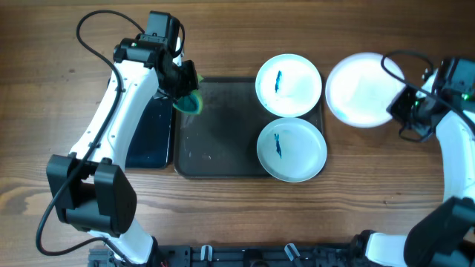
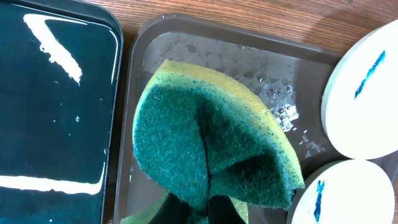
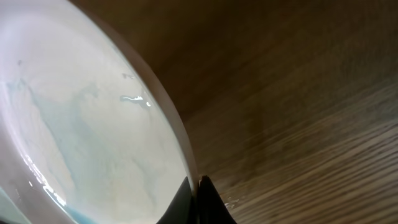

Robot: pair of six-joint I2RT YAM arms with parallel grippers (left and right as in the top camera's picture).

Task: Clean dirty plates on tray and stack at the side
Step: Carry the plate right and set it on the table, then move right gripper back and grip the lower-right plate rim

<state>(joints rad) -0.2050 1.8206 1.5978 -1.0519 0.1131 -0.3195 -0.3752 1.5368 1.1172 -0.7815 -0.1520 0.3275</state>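
The plate is wiped almost plain, so next my right gripper will move down and slightly back and release the plate on the bare tabletop beside the dark tray.
Two white plates with blue streaks lie on the right end of the dark tray [image 1: 215, 141]: a far one [image 1: 289, 84] and a near one [image 1: 292, 150]. They show at the right in the left wrist view [image 2: 367, 99] [image 2: 348, 196]. A third white plate [image 1: 360, 90], wiped almost plain, is off the tray at the right. My right gripper [image 1: 401, 104] is shut on its rim [image 3: 196, 183], the plate [image 3: 81, 124] filling the left half of the right wrist view. My left gripper [image 1: 185, 93] is shut on a folded green and yellow sponge [image 2: 211, 149] above the tray's left end.
A smaller glossy black tray [image 1: 152, 133] lies left of the dark tray; it shows in the left wrist view [image 2: 56, 99]. Water drops wet the dark tray's floor [image 2: 280, 106]. Bare wooden table lies all around.
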